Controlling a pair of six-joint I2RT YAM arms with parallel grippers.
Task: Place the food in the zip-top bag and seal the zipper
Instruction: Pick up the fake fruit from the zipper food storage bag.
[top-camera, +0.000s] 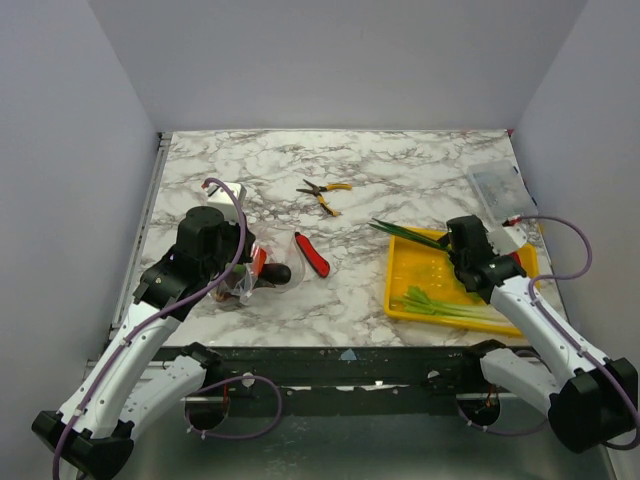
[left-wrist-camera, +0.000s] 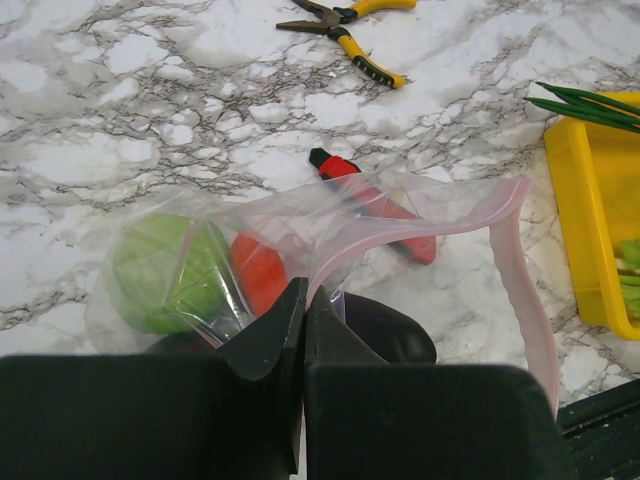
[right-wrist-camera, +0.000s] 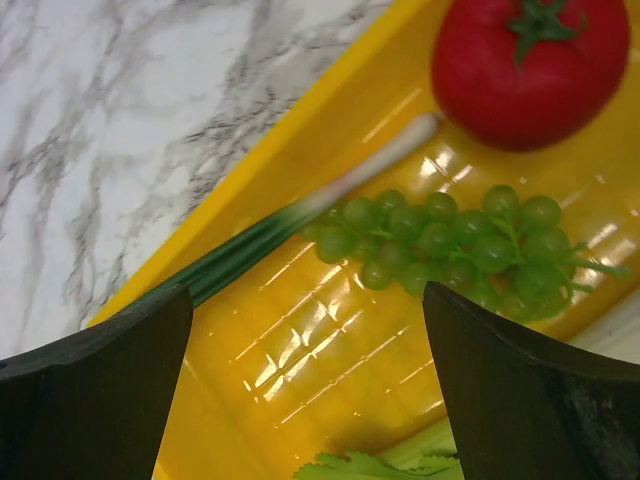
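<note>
I need to shift my right gripper over the green grapes, off-centre toward the right in the wrist view. I need to turn it slightly and lower it onto their middle (right-wrist-camera: 454, 248).
The clear zip-top bag (left-wrist-camera: 330, 225) lies on the marble with its mouth gaping. In it are a green cabbage (left-wrist-camera: 160, 275), a red piece (left-wrist-camera: 262, 272) and a dark aubergine (left-wrist-camera: 395, 325). My left gripper (left-wrist-camera: 305, 290) is shut on the pinkish zipper strip (left-wrist-camera: 420, 228) at the bag's near edge. It shows in the top view (top-camera: 240, 283) at the bag (top-camera: 265, 262). My right gripper (right-wrist-camera: 307, 290) is open and empty over the yellow tray (right-wrist-camera: 300, 370), above a red tomato (right-wrist-camera: 530, 65), green grapes (right-wrist-camera: 450, 240) and a spring onion (right-wrist-camera: 300, 215).
A red-handled knife (top-camera: 312, 254) lies just right of the bag. Yellow-handled pliers (top-camera: 325, 193) lie farther back. A small clear box (top-camera: 495, 190) stands at the back right. The tray (top-camera: 400, 300) also holds green stalks (top-camera: 440, 303). Walls enclose the table on three sides.
</note>
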